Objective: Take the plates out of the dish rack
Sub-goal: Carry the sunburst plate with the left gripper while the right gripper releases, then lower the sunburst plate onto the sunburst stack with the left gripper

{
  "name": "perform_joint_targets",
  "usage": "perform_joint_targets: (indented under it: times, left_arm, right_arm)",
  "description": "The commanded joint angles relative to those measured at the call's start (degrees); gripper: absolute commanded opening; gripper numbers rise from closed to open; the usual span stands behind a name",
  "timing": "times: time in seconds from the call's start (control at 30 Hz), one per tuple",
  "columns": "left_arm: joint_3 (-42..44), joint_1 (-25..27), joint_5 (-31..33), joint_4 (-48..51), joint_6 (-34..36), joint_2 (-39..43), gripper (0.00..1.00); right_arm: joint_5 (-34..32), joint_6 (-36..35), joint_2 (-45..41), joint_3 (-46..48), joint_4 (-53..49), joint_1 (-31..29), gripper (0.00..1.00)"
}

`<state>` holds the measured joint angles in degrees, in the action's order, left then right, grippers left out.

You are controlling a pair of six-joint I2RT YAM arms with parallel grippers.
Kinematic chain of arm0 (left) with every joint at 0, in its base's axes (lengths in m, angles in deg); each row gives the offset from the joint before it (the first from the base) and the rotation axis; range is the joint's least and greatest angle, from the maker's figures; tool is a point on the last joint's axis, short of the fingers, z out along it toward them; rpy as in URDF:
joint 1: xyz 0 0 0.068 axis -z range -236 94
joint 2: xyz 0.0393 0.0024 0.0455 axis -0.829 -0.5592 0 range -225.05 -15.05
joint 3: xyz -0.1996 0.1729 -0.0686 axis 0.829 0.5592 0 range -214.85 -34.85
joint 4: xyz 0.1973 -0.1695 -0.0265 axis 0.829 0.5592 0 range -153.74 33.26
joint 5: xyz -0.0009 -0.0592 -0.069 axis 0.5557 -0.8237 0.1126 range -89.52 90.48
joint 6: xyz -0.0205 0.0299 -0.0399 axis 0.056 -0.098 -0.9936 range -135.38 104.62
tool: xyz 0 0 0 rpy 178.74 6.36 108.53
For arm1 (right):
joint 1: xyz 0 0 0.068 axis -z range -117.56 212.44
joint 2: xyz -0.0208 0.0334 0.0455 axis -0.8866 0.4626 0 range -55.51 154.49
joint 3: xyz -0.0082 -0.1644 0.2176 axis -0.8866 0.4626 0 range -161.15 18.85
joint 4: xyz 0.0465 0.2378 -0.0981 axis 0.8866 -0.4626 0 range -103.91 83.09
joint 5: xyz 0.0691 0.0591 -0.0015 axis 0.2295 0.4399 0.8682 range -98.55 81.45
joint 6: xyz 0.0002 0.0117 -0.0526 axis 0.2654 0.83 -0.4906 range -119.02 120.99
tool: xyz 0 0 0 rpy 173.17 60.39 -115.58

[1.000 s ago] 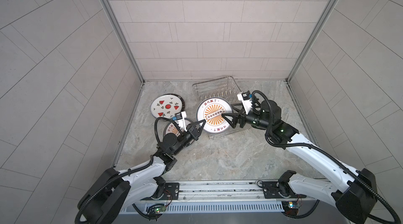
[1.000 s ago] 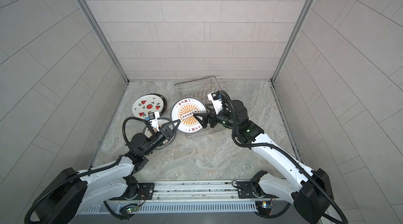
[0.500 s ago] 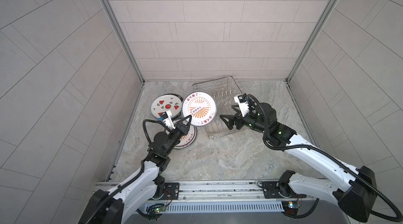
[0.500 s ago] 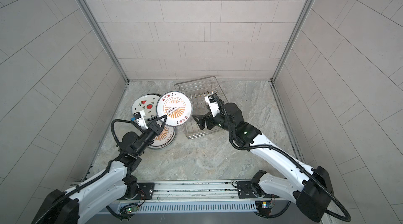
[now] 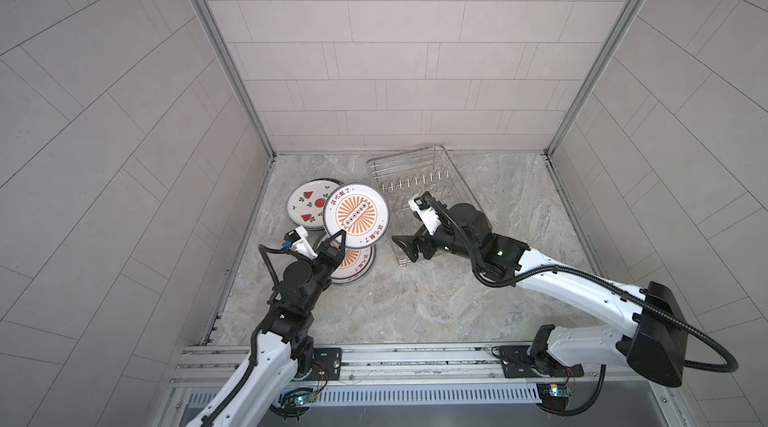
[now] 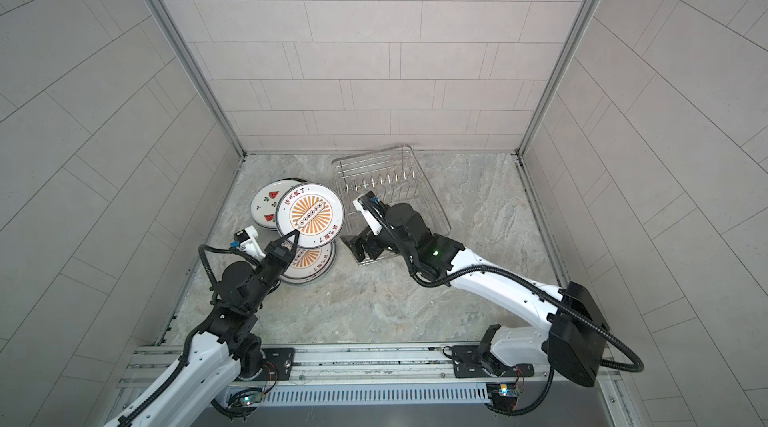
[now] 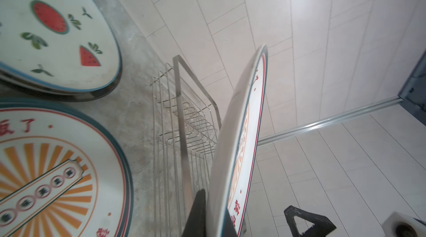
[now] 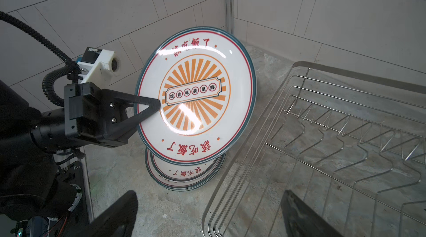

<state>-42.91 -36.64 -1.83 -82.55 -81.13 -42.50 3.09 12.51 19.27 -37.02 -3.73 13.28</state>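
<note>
I will next move my left gripper down and back and level the tilted plate, so its rim can be released on the flat stack of matching sunburst plates. The stack is below.
My left gripper [image 5: 334, 240] [image 6: 289, 238] [image 7: 216, 215] is shut on the rim of a white plate with an orange sunburst [image 5: 355, 215] [image 6: 309, 215] [image 8: 196, 106]. The plate is tilted in the air above a flat stack of sunburst plates [image 5: 353, 265] [image 6: 311, 262] [image 7: 46, 178] [image 8: 184, 173]. A watermelon plate [image 5: 305, 206] [image 6: 266, 202] [image 7: 50, 35] lies on another pile behind the stack. The silver wire dish rack [image 5: 403, 153] [image 6: 370, 156] [image 7: 182, 113] [image 8: 297, 63] shows only bare prongs. My right gripper [image 5: 405, 249] [image 6: 353, 248] [image 8: 208, 203] hangs open and holds nothing at the rack's near left corner.
Tiled walls close in the marble floor on three sides, and the left wall runs close beside the plate piles. A metal rail [image 5: 374, 356] carrying both arm bases crosses the front. Bare floor lies in front of the rack and to its right.
The left gripper has carried the sunburst plate leftward from the rack's front to above the stack. The right gripper, open throughout, has moved left and a little toward the front.
</note>
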Motion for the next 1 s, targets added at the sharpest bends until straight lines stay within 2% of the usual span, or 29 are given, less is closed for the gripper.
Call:
perform_joint_targets:
  times: [0.0, 0.1, 0.23, 0.3, 0.4, 0.63, 0.8, 0.97]
  left_arm:
    - [-0.97, -0.45, 6.64, 10.91, -6.41, 3.27, 0.00]
    - [-1.87, -0.42, 9.77, 17.88, -8.57, 4.59, 0.00]
    - [-2.19, -0.46, 8.29, 20.53, -10.83, 4.76, 0.00]
    - [-2.31, -0.47, 9.66, 23.99, -13.49, 4.75, 0.00]
    - [0.39, -0.46, 10.67, 21.38, -16.43, 4.61, 0.00]
    - [0.35, -0.52, 8.99, 22.01, -18.55, 2.83, 0.00]
    - [-0.18, -0.46, 7.97, 23.91, -21.95, -1.21, 0.00]
    - [0.36, -0.49, 7.67, 22.45, -23.52, -3.29, 0.00]
  right_arm:
    - [0.03, -2.71, 2.37, -2.77, 0.56, -2.09, 0.98]
    - [-0.10, -3.25, 4.65, -4.61, -0.39, -3.43, 0.97]
    - [-0.18, -4.15, 6.61, -5.67, -0.39, -4.09, 0.97]
    - [0.64, -3.90, 7.66, -6.67, -0.76, -4.14, 0.96]
    - [2.04, -3.79, 8.28, -6.58, 0.45, -4.56, 0.96]
    - [1.03, -3.38, 9.39, -6.01, 1.38, -5.41, 0.95]
    - [-3.25, -2.74, 11.87, -9.16, -2.17, -5.76, 0.94]
    - [-3.22, -2.86, 13.53, -10.14, -2.48, -5.85, 0.93]
